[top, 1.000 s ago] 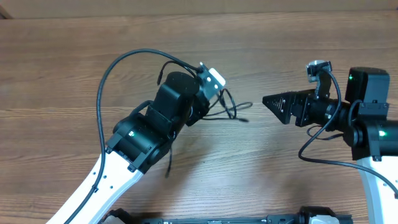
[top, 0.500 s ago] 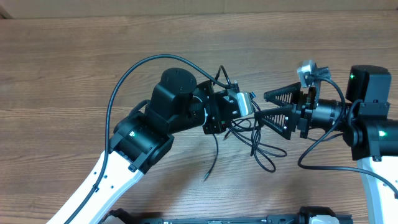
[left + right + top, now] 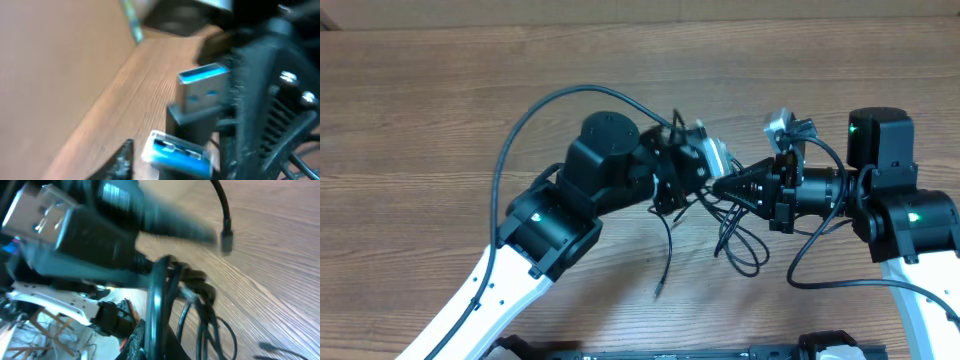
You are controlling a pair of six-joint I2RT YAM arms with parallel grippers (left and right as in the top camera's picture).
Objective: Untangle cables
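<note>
The right gripper has clear tabletop on its outward side, while the left gripper crowds the right gripper's fingers, so the right gripper will move up and outward and let go of the bunch.
The cables (image 3: 741, 243) are thin black cords bunched between my two grippers above the table, with loops hanging down and one loose strand (image 3: 663, 268) trailing toward the front. My right gripper (image 3: 722, 186) is shut on a cable (image 3: 159, 300) that runs straight through its jaws. My left gripper (image 3: 692, 178) sits right against it from the left, jaws slightly open. In the left wrist view its one visible fingertip (image 3: 120, 160) stands clear of a blue USB plug (image 3: 176, 153), and a second blue plug (image 3: 202, 92) lies beside the right gripper's black body. A small plug end (image 3: 226, 239) dangles.
The wooden table (image 3: 420, 120) spreads to the left and back. The left arm's thick black wire (image 3: 525, 125) arcs over its wrist. The right arm's forearm reaches in at the right edge.
The right gripper has moved left into the bundle and shut on a cable. The left gripper's jaws have parted a little. The hanging loops have shifted right and toward the front.
</note>
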